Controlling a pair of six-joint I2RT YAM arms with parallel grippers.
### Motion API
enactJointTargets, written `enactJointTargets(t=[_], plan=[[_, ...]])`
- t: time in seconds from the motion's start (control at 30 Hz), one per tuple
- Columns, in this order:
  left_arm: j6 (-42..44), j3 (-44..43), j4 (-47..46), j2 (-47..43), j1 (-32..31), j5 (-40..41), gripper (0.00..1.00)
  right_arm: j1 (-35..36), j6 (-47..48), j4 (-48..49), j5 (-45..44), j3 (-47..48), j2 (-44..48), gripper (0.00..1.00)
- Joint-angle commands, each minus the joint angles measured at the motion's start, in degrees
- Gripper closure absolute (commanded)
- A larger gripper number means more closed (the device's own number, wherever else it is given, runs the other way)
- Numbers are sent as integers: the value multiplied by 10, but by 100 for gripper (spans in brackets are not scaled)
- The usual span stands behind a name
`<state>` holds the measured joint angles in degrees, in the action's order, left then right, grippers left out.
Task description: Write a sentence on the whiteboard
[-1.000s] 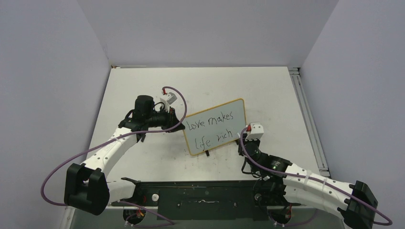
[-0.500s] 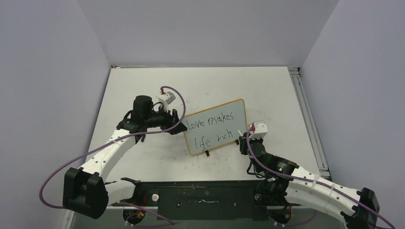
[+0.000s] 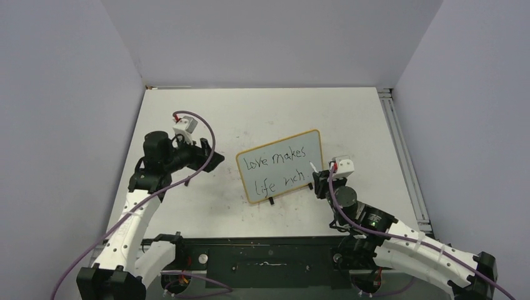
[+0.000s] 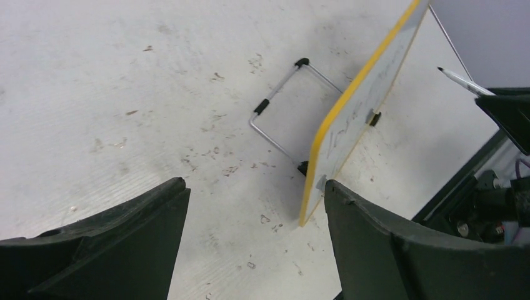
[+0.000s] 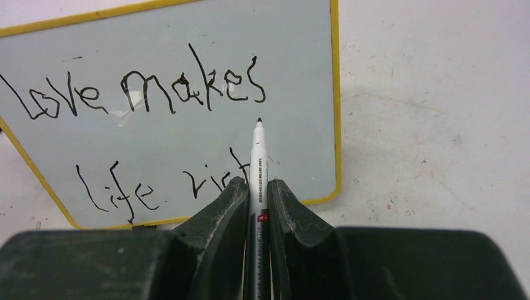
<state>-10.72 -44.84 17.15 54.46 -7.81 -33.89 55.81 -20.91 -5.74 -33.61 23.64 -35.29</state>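
Next, the left gripper turns away from the whiteboard and lowers to the black marker cap on the tabletop.
The whiteboard with its yellow frame stands upright at mid-table on a wire stand. The sentence reads "Love makes life rich" in two black lines, also plain in the right wrist view as the sentence on the whiteboard. My right gripper is shut on a white marker, tip just off the board below "makes". My left gripper hangs open to the board's left, apart from it. The left gripper sees the whiteboard edge-on.
The white table is scuffed and walled on three sides. A metal rail runs along its right edge. The black base plate of the arms lies across the near edge.
My left gripper has opened, let go of the whiteboard's left edge and drawn back to the left. The right gripper with the marker has shifted slightly right.
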Motion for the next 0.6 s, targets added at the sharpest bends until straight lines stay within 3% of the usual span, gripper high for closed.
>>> enactJointTargets(t=[0.0,0.1,0.23,0.47,0.57], plan=[[-31,-30,61,-18,51,95,22,-2,44,43,-15,27,29,95],[-80,-50,110,9,116,158,22,-2,64,52,-26,24,44,95],[-131,-27,133,60,185,163,26,-2,65,53,-28,23,64,95],[-106,-11,149,149,192,241,32,-2,58,52,-28,15,118,95],[-93,-10,143,185,192,259,39,-2,53,47,-42,12,133,95]])
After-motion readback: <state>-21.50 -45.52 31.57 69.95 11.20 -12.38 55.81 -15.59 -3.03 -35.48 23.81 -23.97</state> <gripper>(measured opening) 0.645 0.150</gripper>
